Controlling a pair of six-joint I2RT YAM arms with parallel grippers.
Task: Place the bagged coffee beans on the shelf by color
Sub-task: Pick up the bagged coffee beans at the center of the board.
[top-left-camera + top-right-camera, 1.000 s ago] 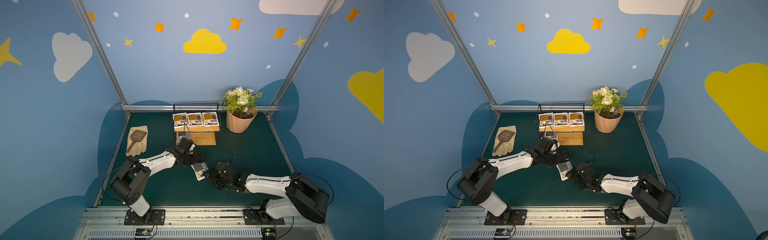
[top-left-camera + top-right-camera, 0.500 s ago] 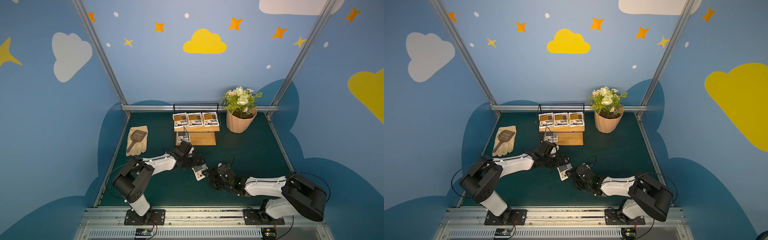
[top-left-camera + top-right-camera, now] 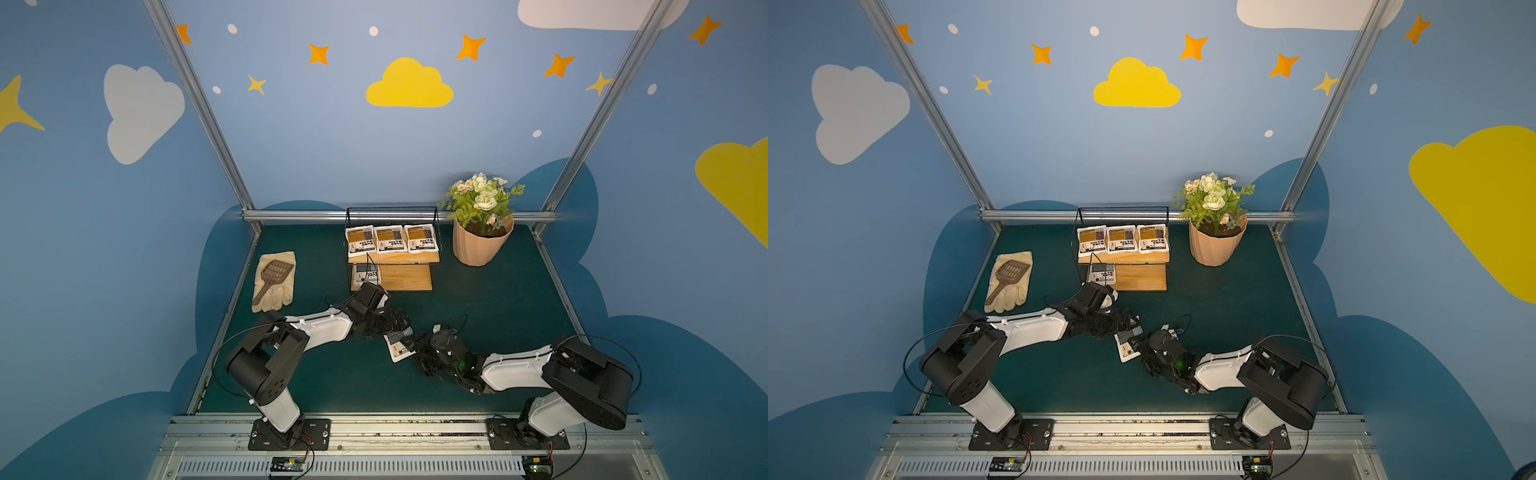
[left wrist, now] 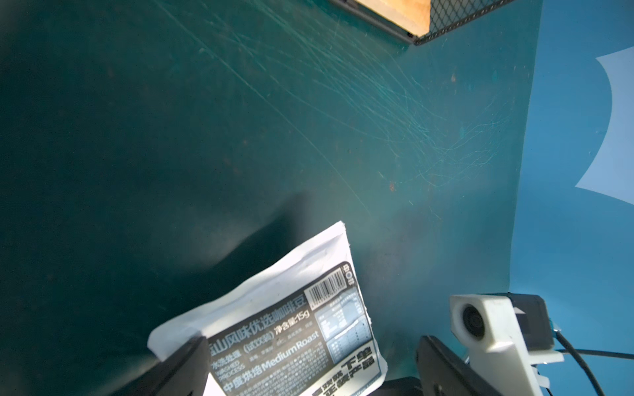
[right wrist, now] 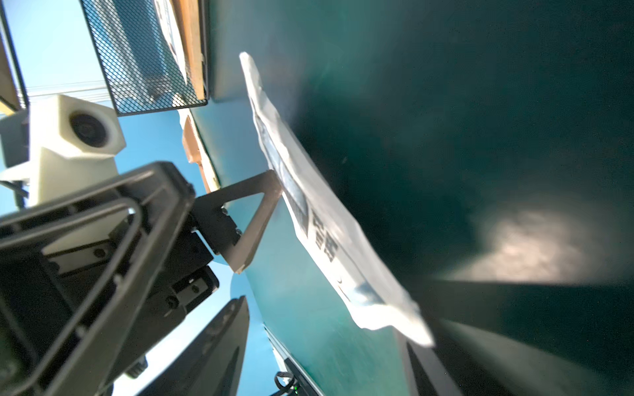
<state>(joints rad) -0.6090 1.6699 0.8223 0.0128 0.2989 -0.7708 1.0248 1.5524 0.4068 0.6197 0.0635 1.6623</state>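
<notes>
My left gripper covers the far end of the bag, so my right gripper should next slide onto the grey-blue bag's near corner [image 3: 411, 353] [image 5: 391, 309] with one finger above and one below, and close.
Three yellow-brown bagged coffee beans [image 3: 390, 240] lie in a row on the top board of the shelf [image 3: 409, 274]. One grey-blue bag [image 3: 365, 272] sits at the left end of the lower board. Another grey-blue bag [image 3: 398, 349] [image 4: 291, 325] lies on the green table between both grippers. My left gripper [image 3: 401, 328] [image 4: 310, 368] is open and straddles it, and one finger touches its printed face. My right gripper [image 3: 415, 347] [image 5: 329, 356] is open too, low over the table. The bag's near corner [image 5: 394, 308] rests by one of its fingers.
A terracotta pot with flowers [image 3: 482, 245] stands to the right of the shelf. A cream glove [image 3: 275, 291] with a brown scoop on it lies at the left. Blue walls with metal posts close in the table on three sides.
My left gripper stayed about where it was, over the loose bag. My right gripper slid left to the bag's other end, and its jaws narrowed a little.
</notes>
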